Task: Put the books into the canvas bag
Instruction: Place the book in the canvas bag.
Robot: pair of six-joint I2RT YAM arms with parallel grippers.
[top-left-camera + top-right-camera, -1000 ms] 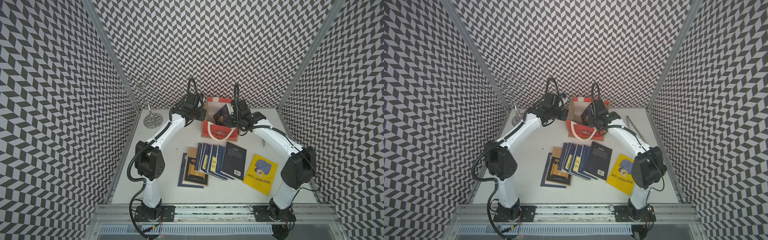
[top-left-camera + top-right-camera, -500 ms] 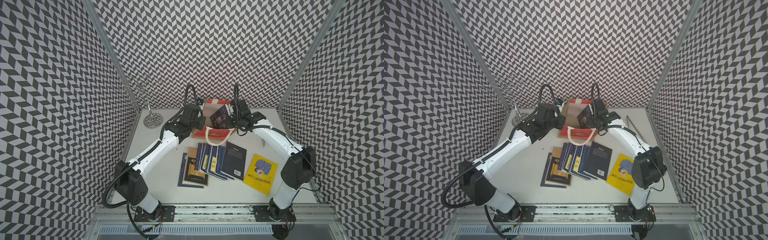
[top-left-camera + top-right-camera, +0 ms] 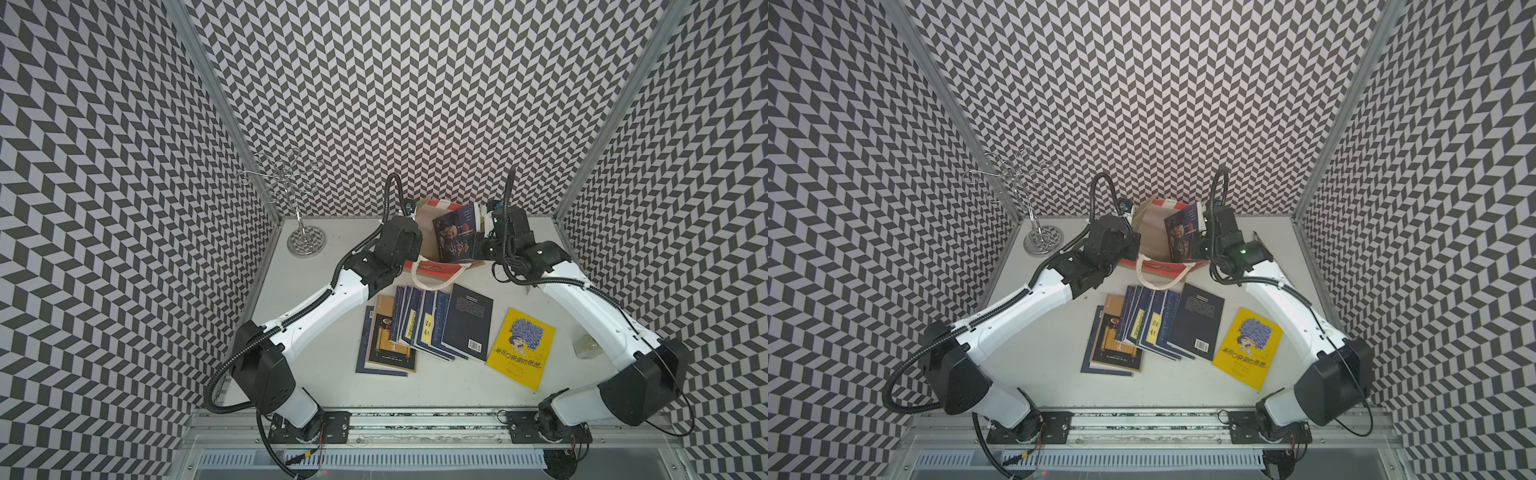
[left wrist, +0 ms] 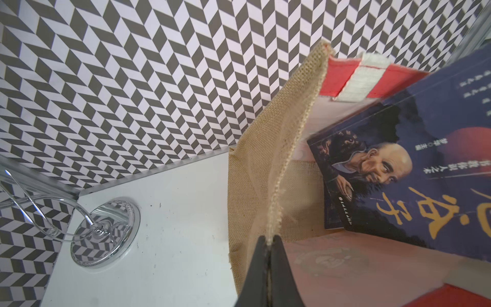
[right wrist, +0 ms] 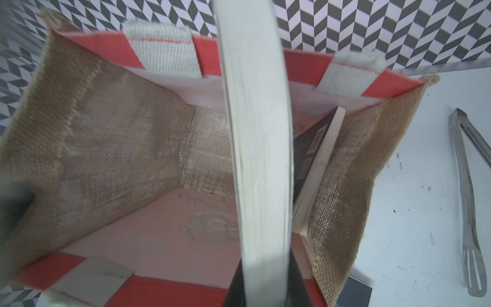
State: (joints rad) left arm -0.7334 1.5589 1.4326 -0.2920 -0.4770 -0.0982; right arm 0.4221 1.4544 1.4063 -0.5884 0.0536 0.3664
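I need to lower the upright navy book in my right gripper next, alongside the other dark book [image 5: 313,162] that leans inside the bag's opening below, and release it there.
The canvas bag [image 3: 432,271] stands at the back middle with its mouth open, seen in both top views [image 3: 1152,232]. My left gripper [image 4: 269,239] is shut on the rim of its tan jute side [image 4: 255,191]. My right gripper [image 5: 265,259] is shut on a navy book [image 3: 455,237], held upright on edge over the bag's mouth [image 5: 255,133]. Another dark book [image 5: 318,164] leans inside against the far jute wall. On the table lie a fan of navy books [image 3: 424,324], a tan-and-black one [image 3: 390,336] and a yellow one [image 3: 519,349].
A chrome wire stand [image 3: 305,241] rises at the back left, well apart from the bag [image 4: 106,228]. Metal tongs [image 5: 467,186] lie on the table right of the bag. A small clear container [image 3: 586,347] sits by the right arm. Patterned walls close three sides.
The left arm has dropped its elbow low and outward while keeping its hold on the bag's side; less of the bag's red front shows now. The right gripper's book has moved up and slightly right.
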